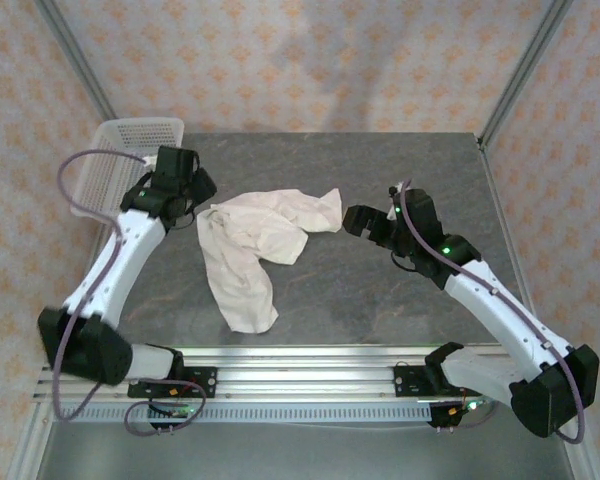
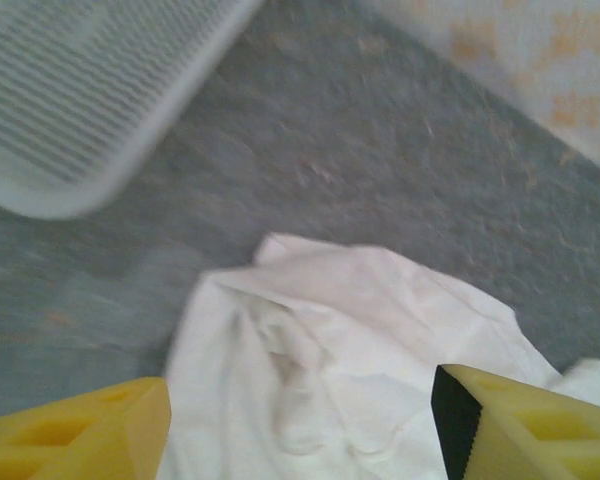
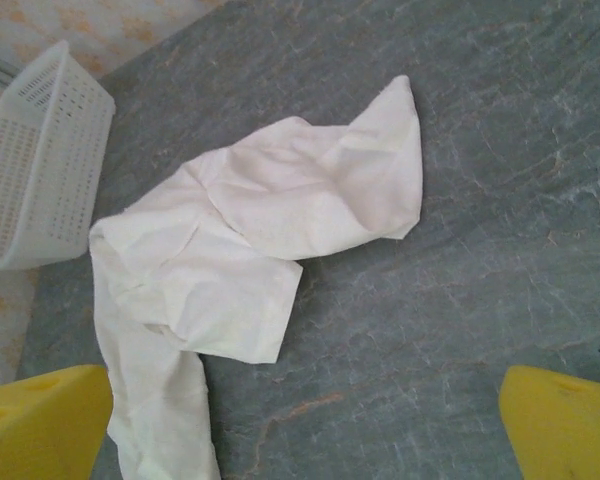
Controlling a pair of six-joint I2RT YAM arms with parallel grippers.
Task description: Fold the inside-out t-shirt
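Observation:
I should next move my left gripper back and across the shirt, then down onto the middle flap's loose corner (image 1: 288, 260), because that corner sticks out over bare table.
The inside-out t-shirt (image 1: 255, 245) lies crumpled on the grey table (image 1: 380, 290), one part bunched toward the back and a long strip running toward the near edge. My left gripper (image 1: 202, 193) sits at the shirt's back-left edge. In the left wrist view its yellow fingers (image 2: 90, 435) stand apart, so the left gripper (image 2: 300, 430) is open just above the wrinkled cloth (image 2: 360, 330) and pinches nothing. My right gripper (image 1: 357, 221) hovers just right of the shirt. It (image 3: 305, 420) is wide open over bare table, with the shirt (image 3: 280, 210) ahead and to its left.
A white mesh basket (image 1: 130, 150) stands at the table's back-left corner, close behind my left gripper; it also appears as the basket (image 2: 90, 90) and the basket (image 3: 35, 160) in the wrist views. Bare table stretches to the right of the shirt (image 3: 460, 280).

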